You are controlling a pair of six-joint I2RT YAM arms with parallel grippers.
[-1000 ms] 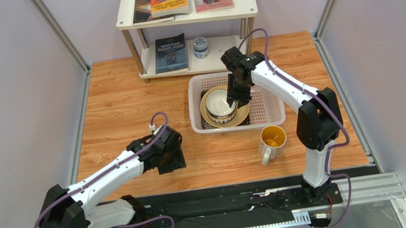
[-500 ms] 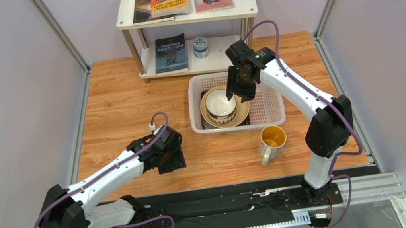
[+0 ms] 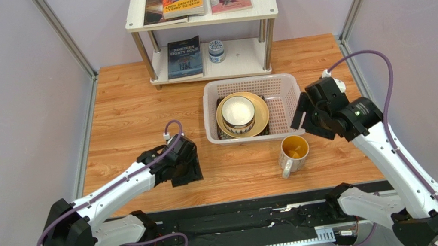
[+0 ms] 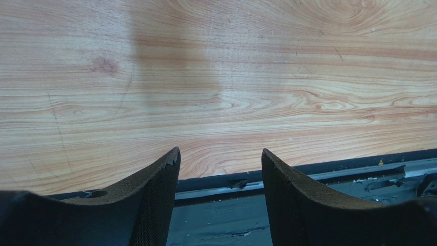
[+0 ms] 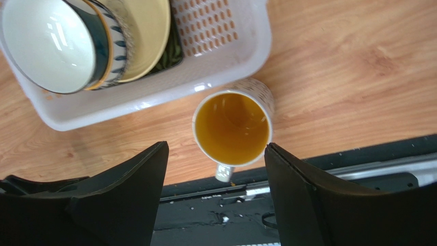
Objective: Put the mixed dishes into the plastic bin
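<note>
The mug [image 3: 294,149] stands upright, top open, so my right gripper should move down and back, one finger inside, onto the mug's rim on the side away from the bowls.
The white plastic bin [image 3: 248,81] stands mid-table. In it lie a round yellow plate [image 3: 261,114] over a black square plate, with stacked bowls [image 3: 238,112] on top, the uppermost white inside. The yellow-inside white mug [image 3: 294,149] stands upright on the wood just in front of the bin. My right gripper [image 3: 301,117] is open and empty, hovering beside the bin's right front corner above the mug. In the right wrist view the mug [image 5: 232,128] sits between my open fingers [image 5: 216,146], with the bin [image 5: 154,97] and bowls [image 5: 48,43] beyond. My left gripper [image 3: 191,169] is open and empty over bare wood [image 4: 220,151].
A white two-tier shelf [image 3: 204,8] with books and a small blue-and-white jar [image 3: 216,50] stands at the back. Grey walls close in both sides. The black base rail [image 5: 231,215] runs along the table's near edge.
My right arm has drawn back from over the bowls in the bin, swinging right and toward the front, and now hangs above the mug. The left arm has not moved.
</note>
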